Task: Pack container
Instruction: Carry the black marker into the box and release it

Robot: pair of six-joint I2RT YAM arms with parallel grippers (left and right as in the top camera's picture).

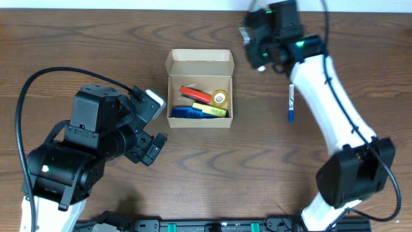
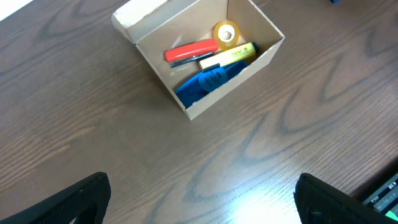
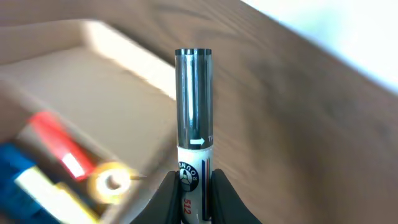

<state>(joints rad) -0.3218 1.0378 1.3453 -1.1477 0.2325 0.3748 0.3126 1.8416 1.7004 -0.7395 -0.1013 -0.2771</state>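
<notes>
The robot's right gripper will next move the white marker back and across, then lower it over the red and blue items [image 1: 194, 102] [image 3: 38, 160].
The container [image 1: 199, 122] is a tan cardboard box with its flap lid open, at the table's middle. It holds a red item [image 1: 195, 95], a yellow tape roll [image 1: 220, 98], a yellow highlighter [image 1: 214, 111] and a blue item [image 1: 185, 113]. My right gripper [image 1: 256, 46] hovers just right of the box's far corner. In the right wrist view it [image 3: 194, 190] is shut on a white marker [image 3: 193, 99] with a black cap, and the box [image 3: 87, 74] lies below to the left. My left gripper [image 1: 149, 132] is open and empty, left of the box [image 2: 231, 83].
A blue marker [image 1: 291, 103] lies on the wooden table to the right of the box, beside the right arm. The left arm's bulk fills the lower left. A black rail runs along the table's front edge [image 1: 212, 225].
</notes>
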